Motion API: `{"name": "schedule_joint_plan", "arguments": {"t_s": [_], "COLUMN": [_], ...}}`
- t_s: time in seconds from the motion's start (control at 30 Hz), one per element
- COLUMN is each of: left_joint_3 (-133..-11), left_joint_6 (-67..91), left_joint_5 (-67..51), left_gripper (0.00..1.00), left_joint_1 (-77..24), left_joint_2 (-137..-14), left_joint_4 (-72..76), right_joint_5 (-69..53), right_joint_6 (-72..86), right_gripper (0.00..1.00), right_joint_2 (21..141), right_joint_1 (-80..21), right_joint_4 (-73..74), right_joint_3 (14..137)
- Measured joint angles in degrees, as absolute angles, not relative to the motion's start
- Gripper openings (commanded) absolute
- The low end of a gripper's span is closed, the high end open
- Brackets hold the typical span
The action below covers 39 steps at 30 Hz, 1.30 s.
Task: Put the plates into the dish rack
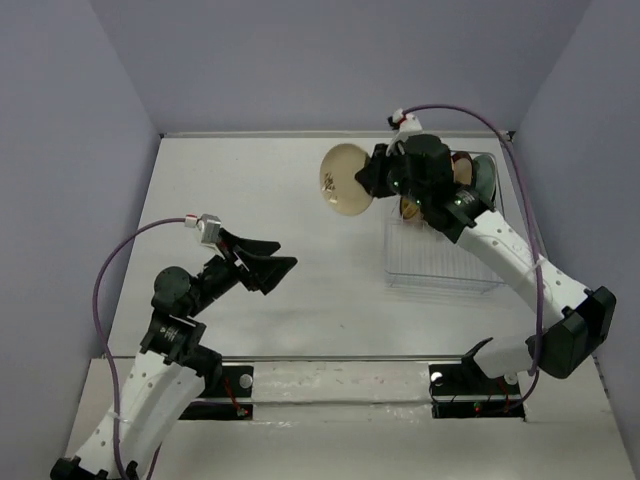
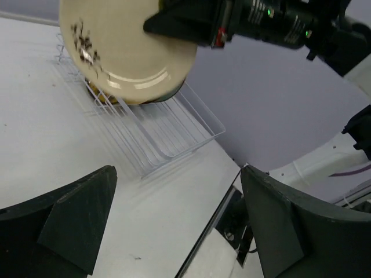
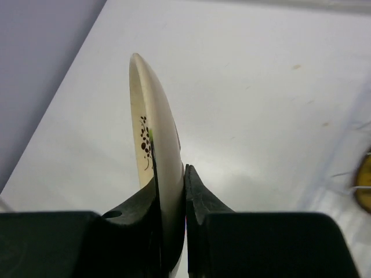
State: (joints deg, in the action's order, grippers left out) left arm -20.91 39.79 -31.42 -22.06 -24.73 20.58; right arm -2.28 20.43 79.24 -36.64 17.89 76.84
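My right gripper is to swing over the rack's far end next, turning the cream plate, then lower it beside the small amber plate, where bare wire shows.
My right gripper is shut on the rim of a pale cream plate with a dark flower sprig. It holds the plate on edge above the table, just left of the dish rack's far end. In the right wrist view both fingers clamp the plate edge-on. The white wire dish rack lies at the right. Other plates stand at its far end, partly hidden by the arm, and a small amber one is among them. My left gripper is open and empty over the table's left middle, facing the held plate and the rack.
The rack's near half holds only bare wire dividers. Purple-grey walls enclose the table at the back and on both sides. A metal strip runs along the near edge between the arm bases.
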Motion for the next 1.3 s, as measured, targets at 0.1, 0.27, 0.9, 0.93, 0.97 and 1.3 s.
{"name": "schedule_joint_plan", "arguments": {"t_s": [0.1,0.27,0.9,0.93,0.97,1.3], "left_joint_3": [-29.17,-34.83,-33.34,-33.34,-33.34,-33.34], "left_joint_6": [33.47,23.68,18.96,18.94,18.92,18.92], "left_joint_5": [-30.83,-24.56,-19.27,-19.22,-19.18,-18.09], "left_gripper": [0.99,0.99,0.99,0.99,0.99,0.99], "left_joint_1": [-23.57,-26.57,-28.82,-28.82,-28.82,-28.82], "left_joint_2": [-24.53,-21.43,-21.08,-21.08,-21.08,-21.15], "left_joint_4": [12.01,2.42,-5.56,-5.58,-5.56,-5.91], "right_joint_5": [9.96,26.94,39.83,39.57,39.03,36.32], "right_joint_6": [18.37,16.38,13.21,13.58,14.15,16.69], "right_gripper": [0.07,0.07,0.07,0.07,0.07,0.30], "right_joint_2": [80.27,84.07,104.33,104.71,105.19,107.85], "right_joint_1": [-32.03,-24.67,-23.24,-23.24,-23.24,-23.24], "right_joint_4": [20.16,22.96,29.50,29.61,29.67,29.78], "right_joint_3": [84.16,88.82,91.88,91.88,91.88,90.91]}}
